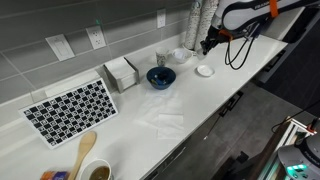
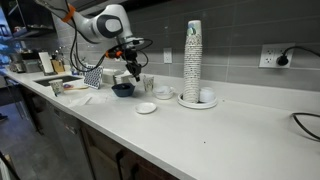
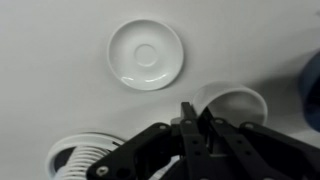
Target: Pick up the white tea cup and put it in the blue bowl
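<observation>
The cup [image 3: 238, 104] still hangs outside the bowl, so my gripper should next go toward the right in the wrist view, over the blue bowl [image 1: 160, 77], then lower into it.
My gripper [image 3: 192, 118] is shut on the rim of the white tea cup [image 3: 238, 104], which hangs at the fingertips above the white counter. The blue bowl [image 1: 160, 77] sits on the counter, apart from the gripper in both exterior views [image 2: 123, 89]. A blue blur at the right edge of the wrist view [image 3: 312, 85] is probably that bowl. In the exterior views the gripper [image 1: 207, 45] [image 2: 133, 73] hovers above the counter and the held cup is visible at the fingertips.
A flat white saucer [image 3: 146, 55] [image 1: 205, 70] [image 2: 146, 107] lies below the gripper. A small white bowl [image 1: 180, 55] and a taller white cup [image 1: 163, 58] stand by the wall. A tall cup stack [image 2: 192, 60] stands nearby. A patterned board stands propped at a slant further along the counter.
</observation>
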Controlling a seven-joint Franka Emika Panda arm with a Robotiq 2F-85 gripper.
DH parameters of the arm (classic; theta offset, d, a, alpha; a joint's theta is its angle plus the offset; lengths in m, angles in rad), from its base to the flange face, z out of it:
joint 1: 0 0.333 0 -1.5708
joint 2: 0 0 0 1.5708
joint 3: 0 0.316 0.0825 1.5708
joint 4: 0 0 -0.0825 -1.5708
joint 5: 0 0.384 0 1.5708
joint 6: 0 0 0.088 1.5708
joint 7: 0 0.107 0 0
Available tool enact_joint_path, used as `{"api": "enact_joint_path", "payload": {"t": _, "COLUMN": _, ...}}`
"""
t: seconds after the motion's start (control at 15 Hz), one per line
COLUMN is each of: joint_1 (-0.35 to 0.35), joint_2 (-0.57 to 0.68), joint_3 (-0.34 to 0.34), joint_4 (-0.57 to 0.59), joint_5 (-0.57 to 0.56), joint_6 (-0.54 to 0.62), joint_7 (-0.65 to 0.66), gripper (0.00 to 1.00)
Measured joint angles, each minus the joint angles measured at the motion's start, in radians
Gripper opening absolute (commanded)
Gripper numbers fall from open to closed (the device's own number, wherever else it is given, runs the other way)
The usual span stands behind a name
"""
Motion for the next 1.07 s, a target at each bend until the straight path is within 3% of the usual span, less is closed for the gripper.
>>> {"api": "enact_joint_path", "payload": {"t": 0.53, "joint_1": 0.166, "joint_2": 0.023, "joint_3": 0.177, "joint_4": 0.011, "joint_5": 0.033, "joint_6": 0.004, "joint_7": -0.133, "gripper": 0.02}}
{"api": "enact_joint_path", "payload": {"t": 1.07, "joint_1": 0.196, "joint_2": 0.204, "joint_3": 0.182, "joint_4": 0.171, "joint_5": 0.011, "joint_6": 0.019, "joint_7": -0.160, "gripper": 0.02}}
